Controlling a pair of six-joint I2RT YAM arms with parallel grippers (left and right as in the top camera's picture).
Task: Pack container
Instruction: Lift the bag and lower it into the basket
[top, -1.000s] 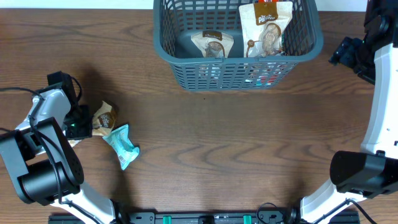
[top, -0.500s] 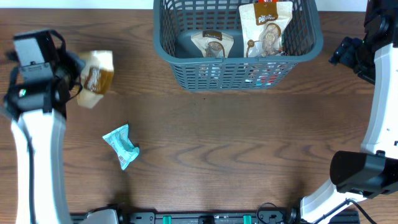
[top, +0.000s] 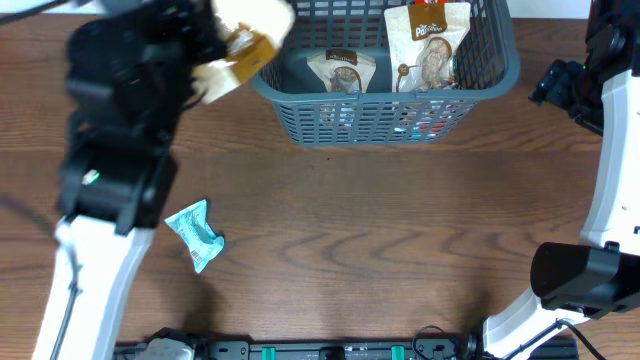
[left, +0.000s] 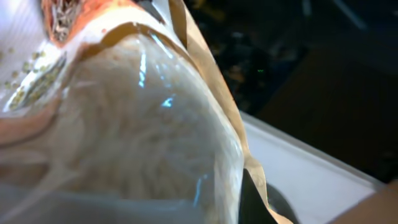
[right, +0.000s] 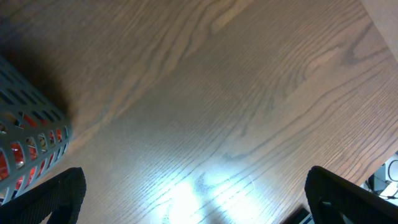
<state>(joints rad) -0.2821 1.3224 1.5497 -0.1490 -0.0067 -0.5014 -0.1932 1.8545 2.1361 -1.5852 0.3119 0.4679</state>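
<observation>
I should move my left gripper over to the container's emptier end, lower the packet and let go, because that end is below the gripper and to its right in the overhead view.
The dark grey slotted container (top: 500, 72) stands at the back middle of the table and holds several snack packets (top: 430, 45). My left gripper (top: 205, 40) is shut on a tan and orange snack packet (top: 245, 40), held high at the container's left rim. That packet fills the left wrist view (left: 124, 124) and hides the fingers. A teal snack packet (top: 196, 235) lies on the table at front left. My right gripper (right: 193, 199) is open and empty above bare wood, right of the container's corner (right: 25, 137).
The right arm (top: 600, 90) stands along the table's right edge. The left arm (top: 110, 180) reaches up along the left side. A white surface (left: 311, 168) shows beyond the table in the left wrist view.
My left gripper has lifted the tan packet from the table's left side and carried it up and right to the container's left rim. The right arm has not moved.
</observation>
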